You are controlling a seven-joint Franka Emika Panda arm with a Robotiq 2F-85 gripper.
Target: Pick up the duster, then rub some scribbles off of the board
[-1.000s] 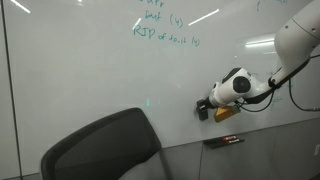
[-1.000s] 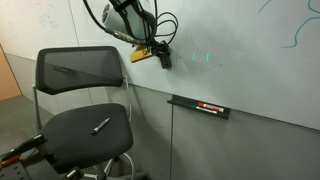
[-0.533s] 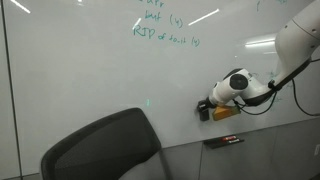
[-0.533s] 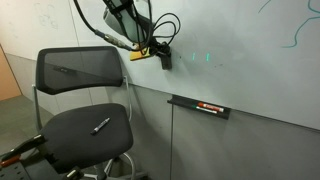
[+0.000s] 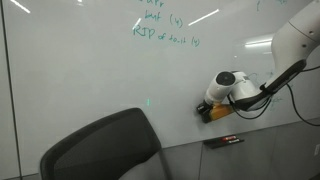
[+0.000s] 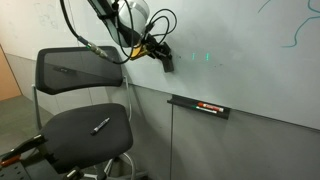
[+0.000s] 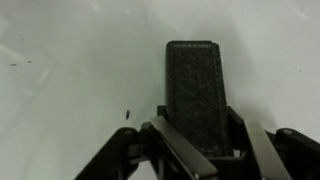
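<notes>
The robot's gripper will next move away from the board, tilt downward and lower the black block onto the chair's seat [image 6: 81,133], where there is open room beside the marker.
The duster [image 7: 195,90] is a black block held between my gripper's fingers [image 7: 200,140] and pressed flat against the white board [image 7: 70,60] in the wrist view. In both exterior views the gripper [image 5: 204,108] [image 6: 163,56] is at the board [image 5: 90,70] [image 6: 240,80] with the duster [image 6: 166,61] at its tip. A few small dark specks lie on the board around the duster, also faint in an exterior view [image 5: 148,102]. Rows of teal handwriting [image 5: 163,30] sit higher up.
A black mesh office chair [image 6: 85,100] [image 5: 105,145] stands in front of the board, with a marker [image 6: 100,126] lying on its seat. A thin black-and-red item [image 6: 205,107] [image 5: 224,141] rests on the ledge below the board. Cables hang from the arm [image 6: 150,25].
The arm has swung and the wrist has turned, with the duster staying at about the same place on the board.
</notes>
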